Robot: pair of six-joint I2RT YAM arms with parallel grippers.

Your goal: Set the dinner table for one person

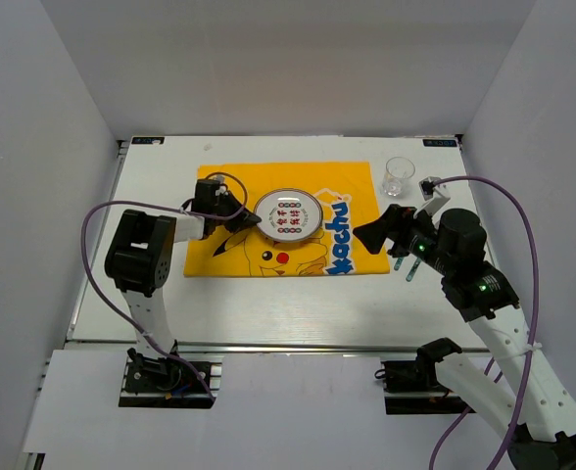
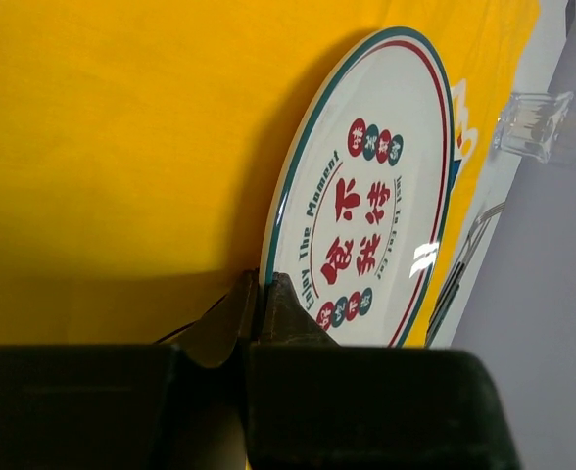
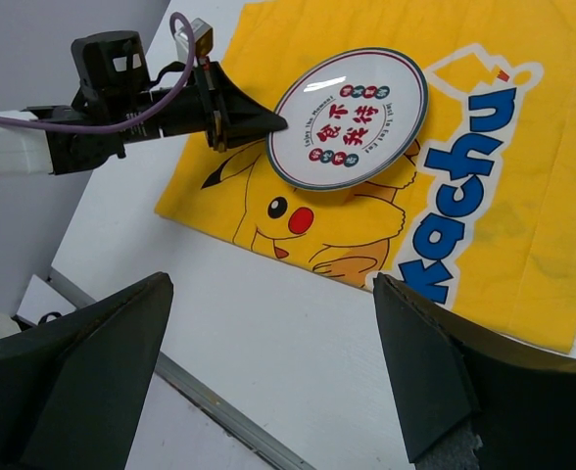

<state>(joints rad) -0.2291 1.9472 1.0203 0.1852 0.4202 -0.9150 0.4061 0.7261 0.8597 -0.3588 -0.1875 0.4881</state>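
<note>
My right gripper moves outward, turns and lowers next onto the side of the glass's rim away from the cloth, as the clear glass stands upright beside the cloth.
The dinner table (image 1: 268, 304) is a white top with a yellow Pikachu cloth (image 1: 268, 186) spread on it. A round white plate (image 1: 290, 216) with a green and red rim and red characters lies on the cloth. My left gripper (image 1: 252, 221) is shut on the plate's left rim; in the left wrist view its fingers (image 2: 260, 284) pinch the edge of the plate (image 2: 376, 186). My right gripper (image 1: 371, 235) hangs open over the cloth's right edge with nothing between its fingers. In the right wrist view that gripper (image 3: 271, 284) is over bare table, with the plate (image 3: 352, 117) beyond.
A clear drinking glass (image 1: 398, 176) stands upright on the table right of the cloth, also in the left wrist view (image 2: 535, 122). Thin utensils (image 1: 404, 266) lie partly hidden under the right arm. White walls enclose three sides. A metal rail (image 1: 268, 345) runs along the front edge.
</note>
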